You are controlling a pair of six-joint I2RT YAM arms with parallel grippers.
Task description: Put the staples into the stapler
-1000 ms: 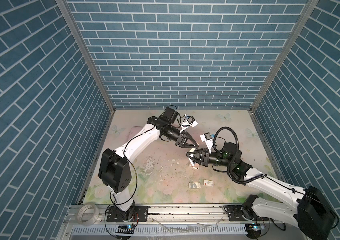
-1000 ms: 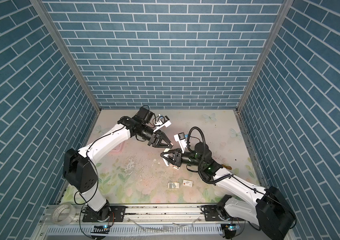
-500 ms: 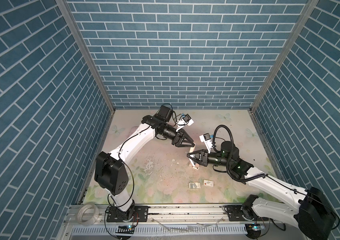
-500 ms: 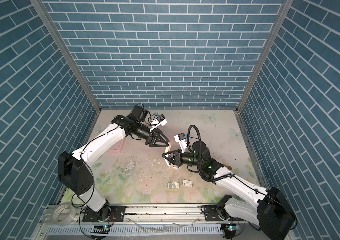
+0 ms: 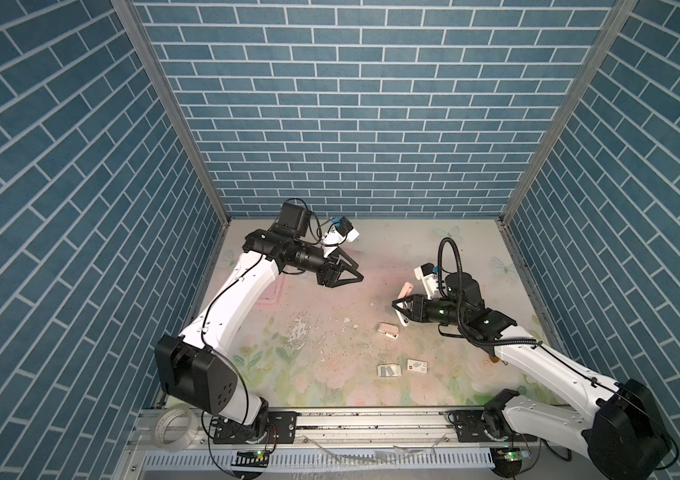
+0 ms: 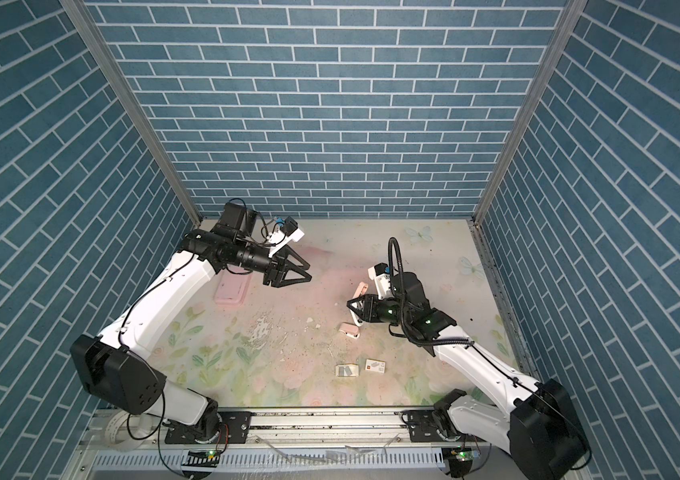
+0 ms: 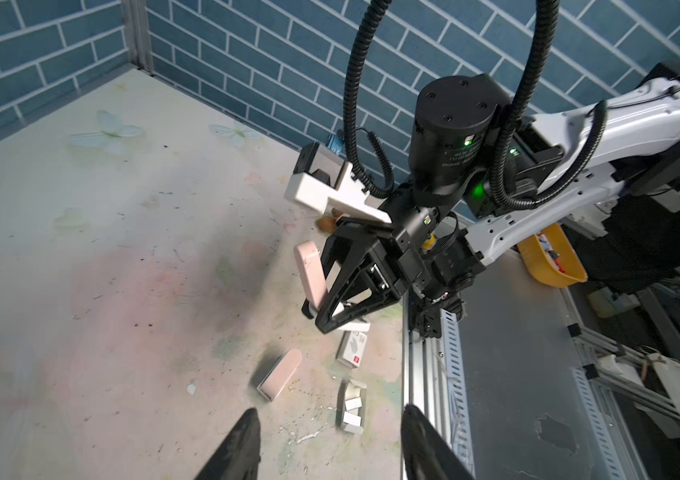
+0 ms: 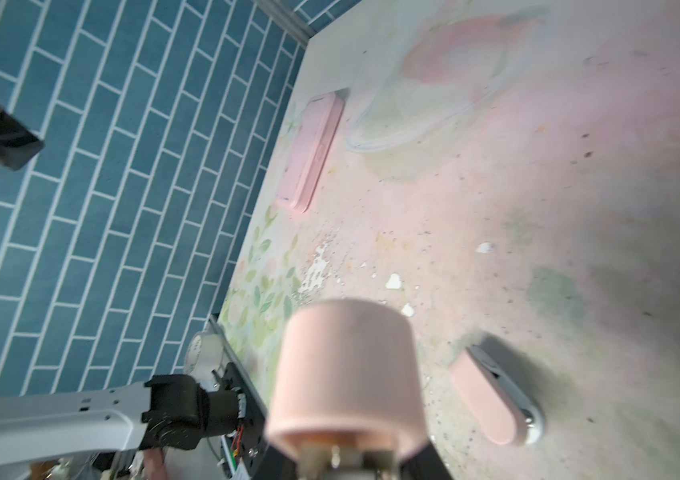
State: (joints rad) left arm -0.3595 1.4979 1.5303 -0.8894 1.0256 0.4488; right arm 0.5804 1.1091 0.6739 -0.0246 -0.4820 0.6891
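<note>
The robot's right gripper will next tip downward and lower onto the clear mat beside the second stapler to release the open pink stapler, since that mat is below it.
My right gripper (image 5: pixel 397 307) (image 6: pixel 352 309) is shut on a pink stapler part (image 5: pixel 404 289) (image 8: pixel 346 365), holding it above the mat with its free end tilted upward. A second pink stapler part (image 5: pixel 388 330) (image 8: pixel 492 403) with a grey metal rail lies on the mat just in front of it. The staples (image 5: pixel 388 370) (image 7: pixel 352 405) lie in their cream tray near the front edge. My left gripper (image 5: pixel 354 272) (image 7: pixel 330 440) hangs open and empty above the mat, well to the left of the right gripper (image 7: pixel 321 316).
A flat white card sleeve (image 5: pixel 417 366) (image 7: pixel 352 349) with a red mark lies right of the tray. A pink case (image 6: pixel 232 291) (image 8: pixel 309 153) lies by the left wall. Small white crumbs dot the worn middle of the mat.
My left gripper has opened wider and drawn back to the left, away from the right gripper. The right gripper, still holding its pink part, has shifted slightly right.
</note>
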